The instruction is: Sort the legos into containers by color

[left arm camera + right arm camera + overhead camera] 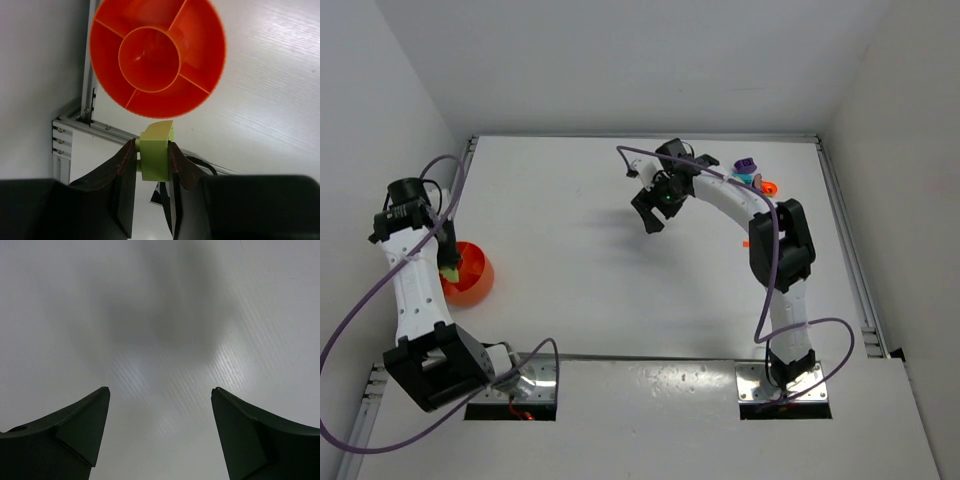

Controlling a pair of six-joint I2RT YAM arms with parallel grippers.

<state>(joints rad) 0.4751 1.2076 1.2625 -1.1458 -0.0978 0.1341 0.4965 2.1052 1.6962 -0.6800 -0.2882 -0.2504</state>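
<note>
The green lego will move outward with my left gripper from the bowl's near rim to over the empty middle cup (467, 271) (149, 59). My left gripper will open then.
My left gripper (152, 150) is shut on a green lego (156, 154) and holds it above the near rim of the orange bowl (200, 45). The bowl has a round middle cup and several outer sections, all empty as far as I see. In the top view the left gripper (448, 264) with the green lego (450, 270) hangs over the bowl (475, 283) at the left. My right gripper (654, 213) is open and empty over bare table at the centre back; its wrist view shows only table between its fingers (85, 425). A purple lego (746, 165), a cyan one (748, 178) and an orange one (769, 187) lie at the back right.
A small orange bit (745, 243) lies by the right arm's elbow. A metal rail (90, 127) runs along the table's left edge by the bowl, with the white wall beyond. Another rail (845, 230) borders the right side.
</note>
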